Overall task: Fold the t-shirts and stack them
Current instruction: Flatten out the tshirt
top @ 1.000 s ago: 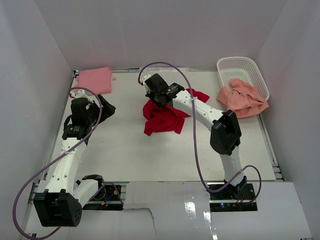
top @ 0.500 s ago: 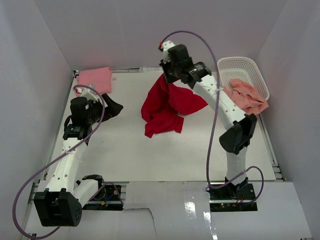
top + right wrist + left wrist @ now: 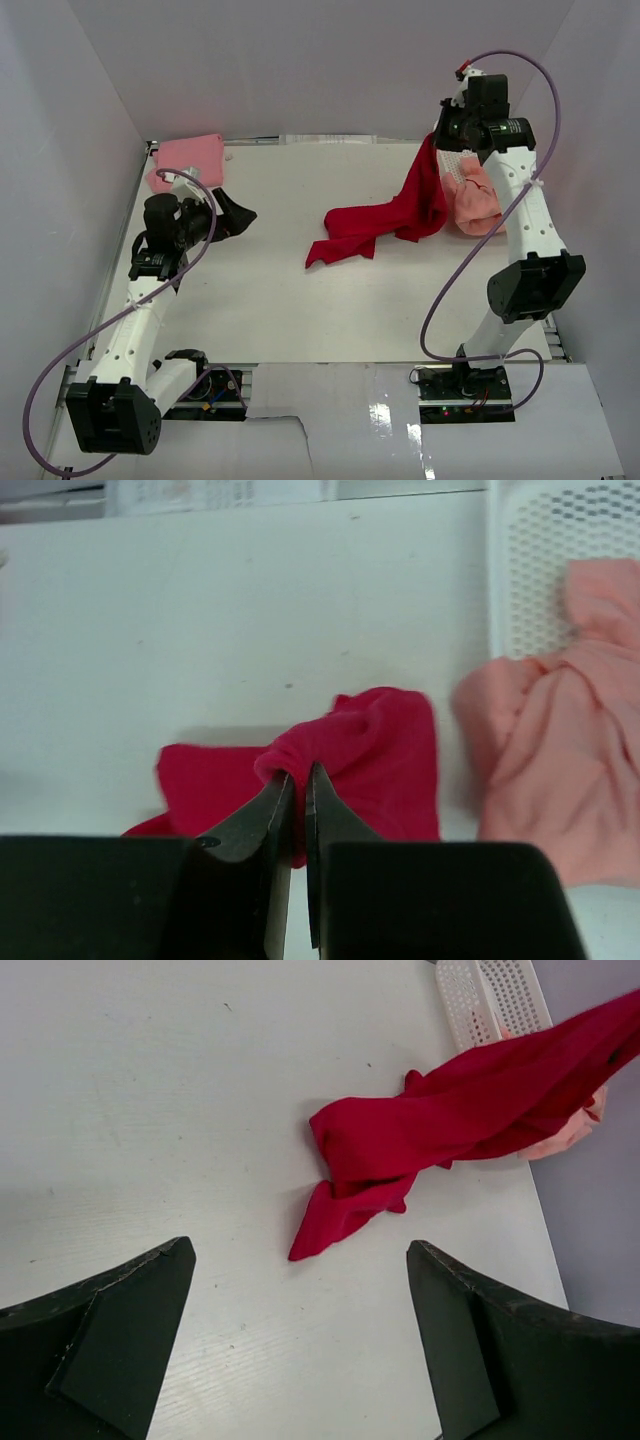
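Observation:
The red t-shirt's far tail corner [image 3: 335, 218] [image 3: 330, 1126] lies unheld below, to the right in the top view, and my left gripper comes down onto it next.
My right gripper [image 3: 440, 138] is shut on the bright red t-shirt [image 3: 395, 215] and holds it high at the back right, over the basket. The shirt hangs down to the left and its tail lies on the table. It also shows in the left wrist view [image 3: 440, 1130] and the right wrist view [image 3: 370, 750]. The salmon-peach t-shirt [image 3: 472, 205] lies bunched half in the white basket [image 3: 455, 160], partly hidden by the red cloth. The light pink t-shirt [image 3: 188, 158] lies folded at the back left corner. My left gripper [image 3: 232, 213] is open and empty at the left side.
The white lattice basket stands at the back right, also visible in the right wrist view [image 3: 545, 570]. White enclosure walls [image 3: 70, 150] close in the left, back and right sides. The table's right edge [image 3: 535, 290] runs beside the right arm.
My right gripper has swung from the table's middle up and to the back right, dragging the red t-shirt rightwards and stretching it out. The left arm has barely moved.

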Controlling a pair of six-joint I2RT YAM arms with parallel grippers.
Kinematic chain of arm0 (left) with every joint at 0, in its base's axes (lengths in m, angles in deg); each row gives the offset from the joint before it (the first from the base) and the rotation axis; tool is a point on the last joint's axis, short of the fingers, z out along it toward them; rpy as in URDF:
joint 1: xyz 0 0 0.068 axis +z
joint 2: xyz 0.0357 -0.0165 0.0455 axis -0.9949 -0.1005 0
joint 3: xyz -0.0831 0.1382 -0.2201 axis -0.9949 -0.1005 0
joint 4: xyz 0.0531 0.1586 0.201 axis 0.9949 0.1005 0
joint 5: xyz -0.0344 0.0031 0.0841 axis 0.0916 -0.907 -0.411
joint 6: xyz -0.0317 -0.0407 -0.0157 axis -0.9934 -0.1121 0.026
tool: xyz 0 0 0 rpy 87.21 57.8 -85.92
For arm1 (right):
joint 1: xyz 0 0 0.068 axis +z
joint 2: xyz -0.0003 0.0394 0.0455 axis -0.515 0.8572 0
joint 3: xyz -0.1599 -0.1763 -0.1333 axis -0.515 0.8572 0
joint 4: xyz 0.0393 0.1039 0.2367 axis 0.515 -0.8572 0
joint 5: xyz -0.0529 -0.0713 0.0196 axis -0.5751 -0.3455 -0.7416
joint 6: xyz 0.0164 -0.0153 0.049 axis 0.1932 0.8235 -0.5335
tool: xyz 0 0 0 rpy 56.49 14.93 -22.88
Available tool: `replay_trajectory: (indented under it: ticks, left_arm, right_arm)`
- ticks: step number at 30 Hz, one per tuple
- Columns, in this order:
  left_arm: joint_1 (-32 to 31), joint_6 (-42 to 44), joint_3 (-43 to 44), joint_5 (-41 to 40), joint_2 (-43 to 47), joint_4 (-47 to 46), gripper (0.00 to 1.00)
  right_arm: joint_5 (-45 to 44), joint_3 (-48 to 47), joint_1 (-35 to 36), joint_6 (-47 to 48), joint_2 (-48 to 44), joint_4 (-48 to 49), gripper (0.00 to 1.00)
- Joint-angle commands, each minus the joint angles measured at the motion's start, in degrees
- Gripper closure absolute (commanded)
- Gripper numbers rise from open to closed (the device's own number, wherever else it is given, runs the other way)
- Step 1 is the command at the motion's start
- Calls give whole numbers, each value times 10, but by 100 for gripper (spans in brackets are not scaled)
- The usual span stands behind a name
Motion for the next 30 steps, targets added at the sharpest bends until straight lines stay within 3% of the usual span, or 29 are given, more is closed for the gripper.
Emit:
replay_trajectory:
  ticks: [1,3,8,17,23,30]
  left_arm:
    - [-28,23,6,20,2,-18,2]
    - [-55,38,9,14,-5,-17,2]
    - [-149,85,44,-20,-45,35,3]
    - [-232,241,37,-10,-52,-14,2]
    - [-244,271,106,-24,-206,-29,12]
    - [-263,324,215,-45,-365,-28,11]
  right_arm:
    - [118,-85,59,9,8,-23,92]
    - [132,-134,89,16,27,-57,92]
    - [150,-151,179,11,19,-85,92]
    - [177,-196,193,-3,-20,-100,92]
    - [195,-178,193,-12,-42,-91,92]
    - [214,-199,193,-16,-46,-107,92]
